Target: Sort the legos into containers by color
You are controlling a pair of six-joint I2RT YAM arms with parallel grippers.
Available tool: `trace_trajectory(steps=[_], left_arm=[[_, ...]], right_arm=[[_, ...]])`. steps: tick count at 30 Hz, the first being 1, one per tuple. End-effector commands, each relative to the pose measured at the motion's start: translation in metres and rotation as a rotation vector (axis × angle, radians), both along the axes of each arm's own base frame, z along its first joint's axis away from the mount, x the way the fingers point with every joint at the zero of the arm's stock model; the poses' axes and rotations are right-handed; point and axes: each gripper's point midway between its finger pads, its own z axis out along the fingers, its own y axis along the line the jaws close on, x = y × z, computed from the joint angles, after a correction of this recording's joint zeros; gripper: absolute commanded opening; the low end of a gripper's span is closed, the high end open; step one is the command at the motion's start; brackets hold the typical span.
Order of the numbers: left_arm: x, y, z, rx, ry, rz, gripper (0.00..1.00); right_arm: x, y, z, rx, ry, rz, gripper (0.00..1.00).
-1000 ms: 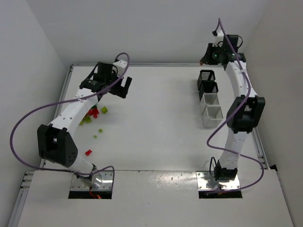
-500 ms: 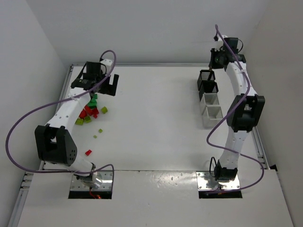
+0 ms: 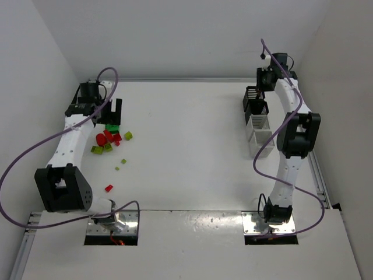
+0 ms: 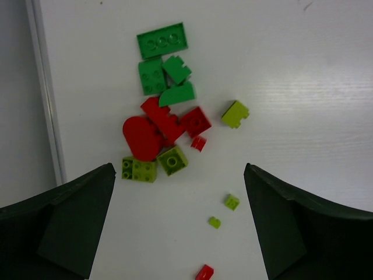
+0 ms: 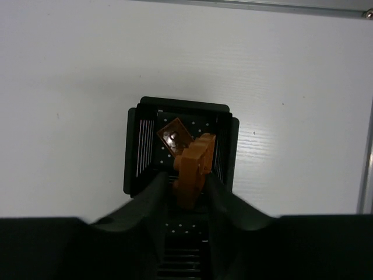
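The robot's left gripper will next move back toward its base, turn, and go down onto the single red brick, because that piece lies clear of the crowded pile.
The legos lie in a loose pile at the far left of the table. The left wrist view shows dark green bricks, red bricks, lime bricks and small strays. My left gripper hangs open and empty above the pile; it also shows in the top view. My right gripper is shut on an orange-brown brick over the farthest black container, which holds another orange-brown piece. The four containers stand in a row at the far right.
A raised rail runs along the table's left edge close to the pile. A single red brick lies nearer the left arm's base. A rail also borders the right edge beside the containers.
My left arm has swung left and back, its open gripper now over the far-left pile. My right gripper has come down over the far black container.
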Motion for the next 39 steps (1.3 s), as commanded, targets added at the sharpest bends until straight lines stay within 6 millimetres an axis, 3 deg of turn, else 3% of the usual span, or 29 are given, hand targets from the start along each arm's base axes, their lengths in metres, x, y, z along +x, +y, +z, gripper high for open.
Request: trace_trajectory(steps=[1, 5, 10, 14, 20, 23, 29, 35, 39], left_arm=[[-0.030, 0.011, 0.002, 0.028, 0.034, -0.028, 0.99], [-0.062, 0.020, -0.018, 0.080, 0.148, -0.072, 0.96], [-0.104, 0.037, -0.036, 0.128, 0.247, -0.102, 0.94], [-0.133, 0.036, -0.047, 0.114, 0.299, -0.194, 0.93], [-0.187, 0.030, -0.073, 0.154, 0.401, -0.368, 0.79], [-0.200, 0.026, -0.078, 0.171, 0.405, -0.424, 0.77], [-0.207, 0.009, -0.073, 0.114, 0.377, -0.485, 0.71], [-0.224, -0.006, -0.078, 0.072, 0.408, -0.606, 0.69], [-0.229, 0.008, -0.093, 0.111, 0.494, -0.587, 0.67]], right_arm=[[0.013, -0.004, 0.022, -0.015, -0.069, -0.006, 0.36], [0.009, -0.003, 0.026, -0.016, -0.072, -0.006, 0.55], [0.000, 0.003, 0.045, -0.009, -0.097, -0.004, 0.68], [-0.006, 0.020, 0.059, 0.036, -0.109, 0.055, 0.68], [-0.015, 0.056, 0.071, 0.151, -0.101, 0.188, 0.68], [-0.020, 0.073, 0.066, 0.167, -0.081, 0.250, 0.68], [-0.045, 0.113, 0.039, 0.179, -0.015, 0.377, 0.68], [-0.071, 0.138, 0.016, 0.178, 0.000, 0.481, 0.68], [-0.083, 0.147, 0.013, 0.165, -0.007, 0.516, 0.68]])
